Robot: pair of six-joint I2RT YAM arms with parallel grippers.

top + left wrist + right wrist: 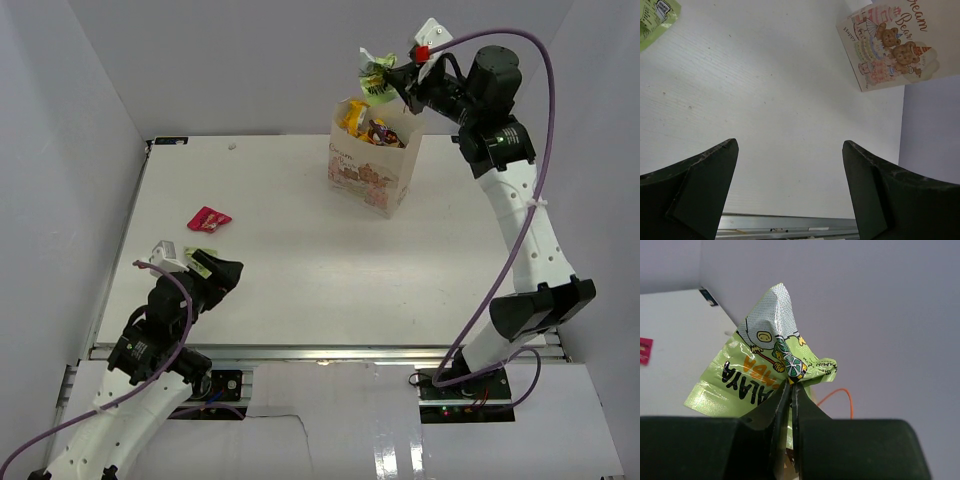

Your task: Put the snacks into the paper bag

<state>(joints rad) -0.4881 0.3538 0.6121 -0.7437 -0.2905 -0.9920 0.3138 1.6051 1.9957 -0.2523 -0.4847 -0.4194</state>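
Note:
My left gripper is open, and a green packet (201, 262) lies on the tabletop outside the bag (368, 172). My left gripper should move outward and go down onto that packet to close.
The cream paper bag (368, 172) stands upright at the back of the table, with yellow and dark snacks (368, 127) showing in its open top. My right gripper (398, 80) is shut on a green packet (377, 78) and holds it in the air just above the bag's mouth. In the right wrist view the fingers (791, 385) pinch the green packet (757, 372), and an orange cord handle (842, 395) shows behind. A red-pink packet (208, 219) lies on the table at the left. My left gripper (226, 273) is open and empty, low near the front left. Its wrist view (789, 143) shows the bag's printed front (890, 45).
Another green packet (654, 17) shows at the top left corner of the left wrist view, lying on the table. The table's metal front rail (320, 352) runs just below my left gripper. Grey walls close in the left, back and right sides.

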